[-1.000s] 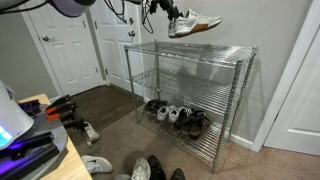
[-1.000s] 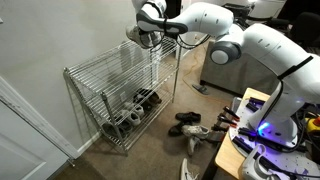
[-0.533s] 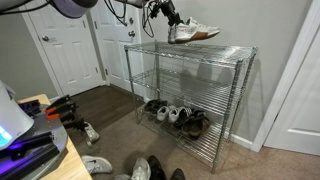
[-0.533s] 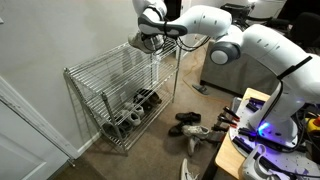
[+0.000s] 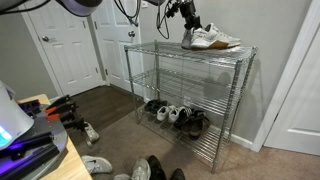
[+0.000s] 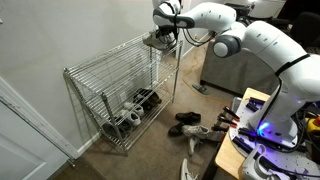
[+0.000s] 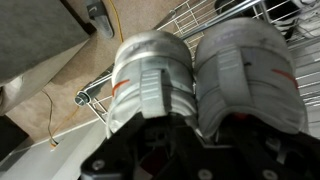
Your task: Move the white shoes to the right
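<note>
My gripper moves down slightly next and lets go of the shoes onto the top shelf's end [image 5: 224, 53] just below it, since the pair is already over that end.
The white shoes [image 5: 211, 39], a pair of white and light-grey sneakers with brownish soles, are at the right end of the wire rack's top shelf [image 5: 160, 49], resting on it or just above it. They also show in an exterior view [image 6: 160, 40] and fill the wrist view [image 7: 205, 75], heels toward the camera. My gripper [image 5: 190, 27] is shut on the shoes at their heel collars; its black fingers [image 7: 190, 128] pinch the inner walls between the two shoes.
The wire rack [image 6: 110, 75] stands against the wall; its bottom shelf holds several dark and white-and-black shoes [image 5: 175, 115]. Loose shoes [image 5: 97, 164] lie on the carpet in front. A desk corner [image 5: 35, 140] is at lower left. White doors [image 5: 65, 45] stand behind.
The gripper carried the white shoes from above the rack's middle to its right end and lowered them toward the top shelf.
</note>
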